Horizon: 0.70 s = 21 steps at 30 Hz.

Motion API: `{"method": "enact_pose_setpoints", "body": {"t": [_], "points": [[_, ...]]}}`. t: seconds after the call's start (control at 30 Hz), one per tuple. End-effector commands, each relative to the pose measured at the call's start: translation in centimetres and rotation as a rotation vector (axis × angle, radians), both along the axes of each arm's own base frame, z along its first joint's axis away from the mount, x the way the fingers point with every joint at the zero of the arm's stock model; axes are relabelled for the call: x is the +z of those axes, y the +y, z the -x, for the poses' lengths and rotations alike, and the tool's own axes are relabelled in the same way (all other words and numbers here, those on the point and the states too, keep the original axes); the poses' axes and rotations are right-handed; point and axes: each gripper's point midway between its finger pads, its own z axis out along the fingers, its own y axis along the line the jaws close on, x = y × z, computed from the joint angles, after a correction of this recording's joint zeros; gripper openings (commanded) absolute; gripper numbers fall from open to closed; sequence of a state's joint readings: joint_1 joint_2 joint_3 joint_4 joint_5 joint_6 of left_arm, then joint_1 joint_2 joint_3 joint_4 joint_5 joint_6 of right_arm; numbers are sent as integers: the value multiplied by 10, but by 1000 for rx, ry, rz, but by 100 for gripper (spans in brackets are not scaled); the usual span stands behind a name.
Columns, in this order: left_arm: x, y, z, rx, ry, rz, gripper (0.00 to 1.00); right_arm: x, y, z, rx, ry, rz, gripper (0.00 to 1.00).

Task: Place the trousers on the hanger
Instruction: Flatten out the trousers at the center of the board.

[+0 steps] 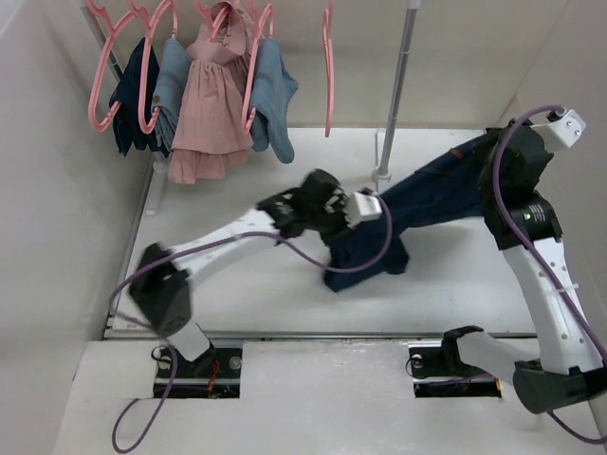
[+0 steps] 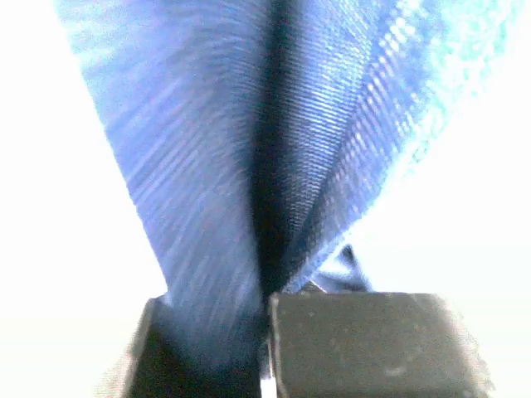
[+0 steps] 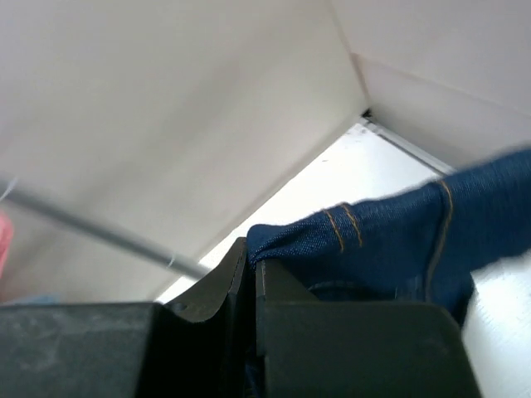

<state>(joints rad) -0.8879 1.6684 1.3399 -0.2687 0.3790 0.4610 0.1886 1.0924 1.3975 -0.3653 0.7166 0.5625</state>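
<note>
The waistband end hangs lifted above bare white table, so the robot's right gripper should next come down, shift toward the rack's upright pole and let that end go onto the table.
The trousers (image 1: 432, 199) are dark navy jeans stretched across the table from a bunched end (image 1: 365, 261) near the middle up to the right. My left gripper (image 1: 377, 213) is shut on a fold of the trousers (image 2: 207, 182), with blue cloth pinched between its fingers (image 2: 373, 340). My right gripper (image 1: 488, 156) holds the far right end lifted; in the right wrist view its jaws are shut on a stitched denim edge (image 3: 365, 240). The hanger (image 1: 328, 62), thin, pink and bare, hangs from the rail at the back, apart from both grippers.
Pink hangers at the back left carry a pink dress (image 1: 209, 104), light blue garments (image 1: 273, 95) and a small dark navy garment (image 1: 128, 90). The rack's upright pole (image 1: 398, 85) stands just behind the trousers. White walls close in both sides.
</note>
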Motion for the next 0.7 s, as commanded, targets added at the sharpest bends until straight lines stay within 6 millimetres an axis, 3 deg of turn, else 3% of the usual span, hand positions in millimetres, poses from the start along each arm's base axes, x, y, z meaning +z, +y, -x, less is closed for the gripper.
{"method": "enact_pose_setpoints", "body": {"t": [0.0, 0.03, 0.07, 0.2, 0.23, 0.33, 0.43, 0.5, 0.57, 0.6, 0.67], "points": [[59, 98, 7, 67, -133, -84, 0, 62, -6, 44, -50, -179, 24, 0], [68, 113, 7, 98, -144, -84, 0, 60, -7, 53, -75, -170, 17, 0], [91, 138, 10, 133, -187, -80, 0, 55, 10, 60, -25, -147, 16, 0], [129, 187, 34, 159, -241, -94, 0, 58, 50, 90, 38, -97, 5, 0], [144, 202, 41, 173, -289, -76, 0, 47, 62, 88, 49, -33, 58, 0], [155, 223, 54, 199, -335, -79, 0, 40, 78, 99, 75, 13, 94, 0], [150, 221, 52, 173, -341, -84, 0, 37, 79, 101, 86, 9, 82, 0], [137, 208, 43, 122, -295, -95, 0, 32, 75, 98, 90, 22, 93, 0], [122, 196, 28, 86, -268, -108, 0, 18, 70, 81, 72, 87, 139, 0], [103, 192, 11, 81, -214, -142, 0, 7, 70, 70, 84, 124, 156, 0], [92, 181, -6, 12, -203, -137, 0, -27, 61, 37, 147, 241, 150, 0]]}}
